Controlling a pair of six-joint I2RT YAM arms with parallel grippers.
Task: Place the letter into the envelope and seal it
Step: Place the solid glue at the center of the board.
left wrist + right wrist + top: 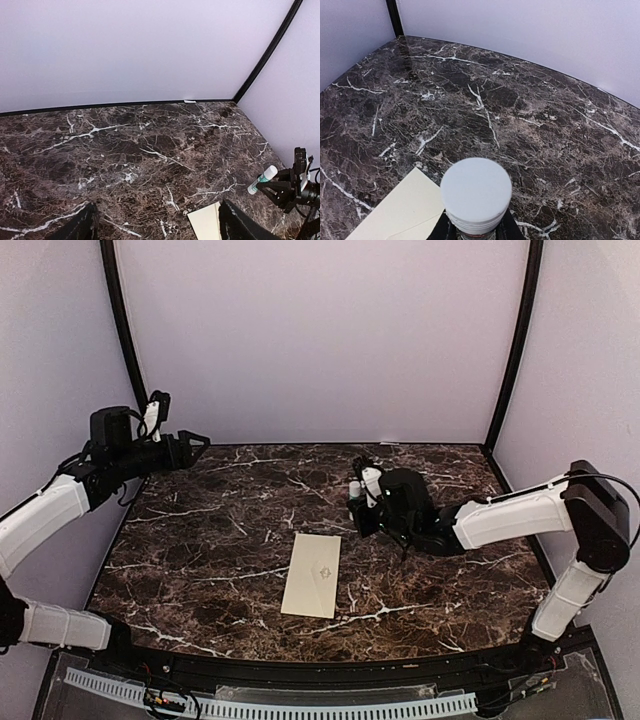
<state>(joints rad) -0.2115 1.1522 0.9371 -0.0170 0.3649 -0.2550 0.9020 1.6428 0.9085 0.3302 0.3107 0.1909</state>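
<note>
The right gripper lowers the white-capped glue stick onto the bare marble (352, 544) beside the envelope's far corner next and releases it, since the envelope already lies closed.
The cream envelope (312, 574) lies flat and closed at the middle of the marble table, a faint emblem on its upper face. Its corner shows in the left wrist view (205, 222) and in the right wrist view (400, 210). The letter is not in view. My right gripper (362, 502) hovers just beyond the envelope's far right corner, shut on a glue stick (476, 192) with a white cap; the stick also shows in the left wrist view (262, 179). My left gripper (195, 445) is open and empty, raised above the table's far left edge.
The dark marble table (200, 540) is closed in by pale walls with black corner poles (125, 340). A slotted white cable rail (300, 708) runs along the near edge. My right forearm (510, 515) reaches in from the right.
</note>
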